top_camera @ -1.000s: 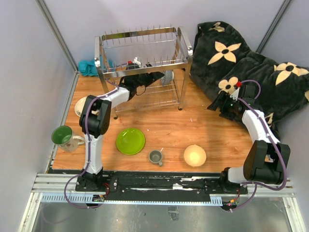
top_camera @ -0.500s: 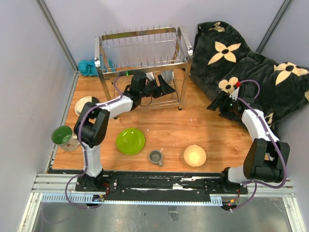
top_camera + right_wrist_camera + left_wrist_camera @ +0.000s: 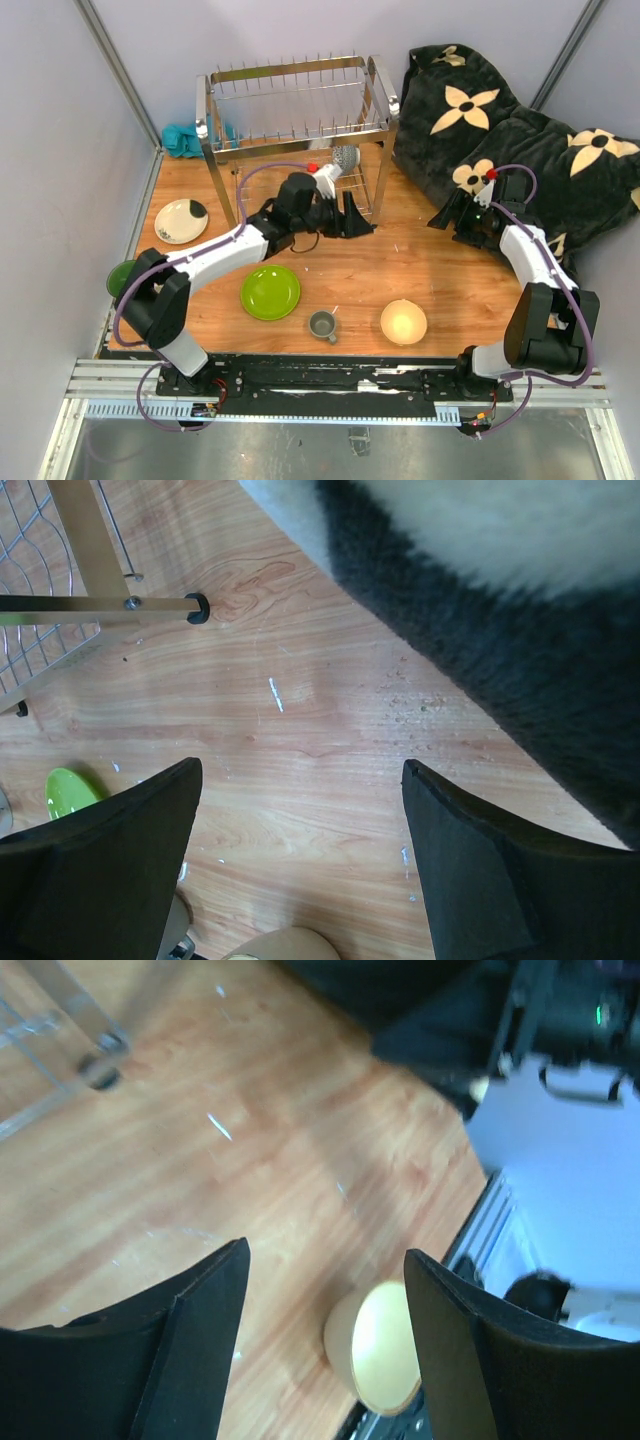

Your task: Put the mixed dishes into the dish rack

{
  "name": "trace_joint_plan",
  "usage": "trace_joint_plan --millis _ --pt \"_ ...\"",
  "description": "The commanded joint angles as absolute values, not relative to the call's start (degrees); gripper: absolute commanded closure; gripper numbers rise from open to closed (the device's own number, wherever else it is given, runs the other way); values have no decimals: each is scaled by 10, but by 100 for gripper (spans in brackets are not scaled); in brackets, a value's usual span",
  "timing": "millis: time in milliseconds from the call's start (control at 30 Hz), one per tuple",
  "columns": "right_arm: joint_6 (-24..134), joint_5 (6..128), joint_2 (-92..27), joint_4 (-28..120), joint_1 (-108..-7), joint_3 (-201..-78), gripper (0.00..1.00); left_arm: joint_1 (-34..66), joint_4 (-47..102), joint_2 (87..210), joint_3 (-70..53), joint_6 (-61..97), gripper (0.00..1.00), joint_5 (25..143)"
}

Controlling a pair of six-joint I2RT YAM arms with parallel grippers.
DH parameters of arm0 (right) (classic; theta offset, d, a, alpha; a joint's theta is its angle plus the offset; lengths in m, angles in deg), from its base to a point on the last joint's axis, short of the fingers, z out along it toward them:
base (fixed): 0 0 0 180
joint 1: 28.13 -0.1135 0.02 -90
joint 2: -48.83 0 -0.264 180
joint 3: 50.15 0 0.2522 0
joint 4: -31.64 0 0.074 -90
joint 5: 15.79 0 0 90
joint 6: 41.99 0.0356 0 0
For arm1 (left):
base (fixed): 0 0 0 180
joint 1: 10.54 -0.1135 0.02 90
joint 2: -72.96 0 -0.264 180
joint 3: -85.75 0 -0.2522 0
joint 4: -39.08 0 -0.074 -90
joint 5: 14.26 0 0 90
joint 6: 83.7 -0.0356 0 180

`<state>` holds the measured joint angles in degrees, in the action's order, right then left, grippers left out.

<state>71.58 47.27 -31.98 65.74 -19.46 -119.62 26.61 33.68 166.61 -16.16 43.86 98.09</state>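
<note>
I need to move my left gripper back and down onto the cream-yellow bowl's near rim (image 3: 405,342) (image 3: 408,1392). The rim is below my left gripper toward my base, and the bowl's opening faces up.
The chrome dish rack (image 3: 295,95) stands at the back left; one leg shows in the left wrist view (image 3: 95,1050) and the right wrist view (image 3: 95,540). The blue-patterned bowl (image 3: 345,157) sits on its side in the lower tier. My left gripper (image 3: 352,215) (image 3: 325,1255) is open and empty, just in front of the rack. The cream plate (image 3: 181,220), lime-green plate (image 3: 270,292) (image 3: 70,788), grey mug (image 3: 322,324) and cream-yellow bowl (image 3: 403,322) (image 3: 375,1350) (image 3: 285,945) lie on the table. The green-inside mug (image 3: 122,278) is partly hidden by my left arm. My right gripper (image 3: 450,215) (image 3: 300,770) is open and empty.
A black flower-patterned blanket (image 3: 520,130) (image 3: 480,610) fills the back right, next to my right gripper. A teal cloth (image 3: 185,138) lies behind the rack's left leg. Grey walls close in the table on three sides.
My left gripper has pulled out of the rack's lower tier toward the front right, empty. The blue-patterned bowl stays in the rack. The right arm has not moved.
</note>
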Motion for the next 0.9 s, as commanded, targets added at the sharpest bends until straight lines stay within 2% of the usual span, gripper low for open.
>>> trace_joint_plan --millis 0,200,400,600,867 --pt "705 475 -334 653 -183 -1185 18 340 222 1624 -176 330 32 925" --pt "695 480 -338 660 -180 -1184 18 432 153 1609 -164 269 32 891" --pt "682 489 -355 676 -174 -1197 15 508 54 1658 -73 221 31 882" --pt "681 482 -376 676 -173 -1208 0 571 -13 1737 29 175 29 879" --pt "675 473 -382 671 -163 -1194 1 616 -72 1811 109 153 28 872"
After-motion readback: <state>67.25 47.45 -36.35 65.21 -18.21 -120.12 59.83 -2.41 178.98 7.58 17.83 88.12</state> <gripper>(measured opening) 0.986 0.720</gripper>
